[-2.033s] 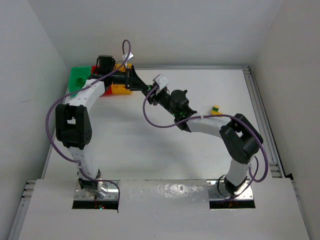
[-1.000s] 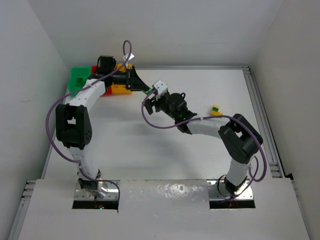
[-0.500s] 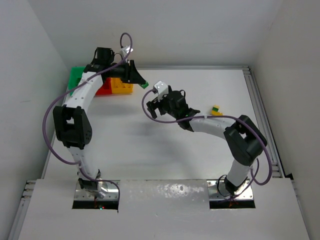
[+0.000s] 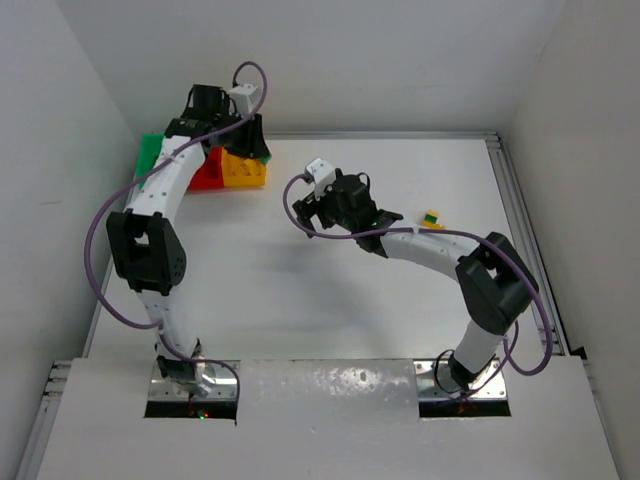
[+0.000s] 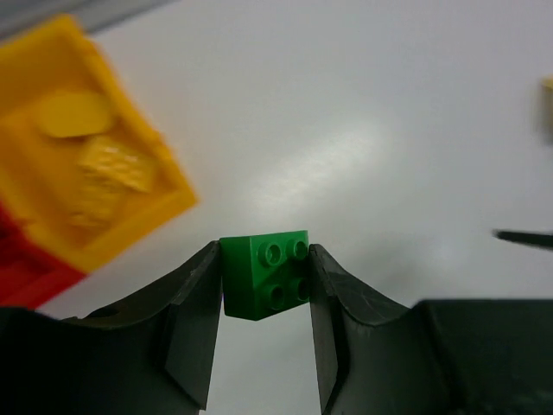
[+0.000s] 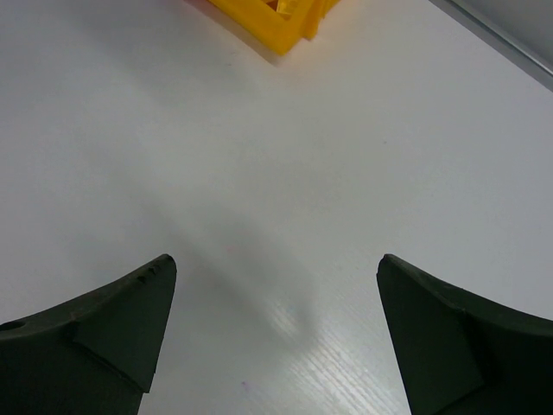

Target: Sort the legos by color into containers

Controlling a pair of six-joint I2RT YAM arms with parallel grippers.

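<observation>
Next I will move my left gripper to the left in the top view, over the green container (image 4: 150,152), to release the lego there, because its green color matches that container.
A small green lego (image 5: 266,275) is pinched between my left gripper's (image 5: 263,290) two black fingers, studs facing the camera. In the top view the left gripper (image 4: 258,150) hangs at the back left, over the back-right side of the yellow container (image 4: 245,172). This bin sits in a row with the red container (image 4: 207,176) and the green container (image 4: 150,152). The yellow container (image 5: 86,173) holds yellow pieces. My right gripper (image 6: 272,268) (image 4: 308,200) stands wide open over bare table, nothing between its fingers, right of the bins. A yellow-and-green lego (image 4: 432,218) lies behind the right arm.
The white walls close in on the left, back and right. A metal rail (image 4: 520,220) runs along the table's right edge. The yellow container's corner (image 6: 272,22) shows at the top of the right wrist view.
The left gripper has carried the green lego back and left, from just right of the yellow container to over its right edge. The right gripper has opened wider and drawn down and slightly to the front.
</observation>
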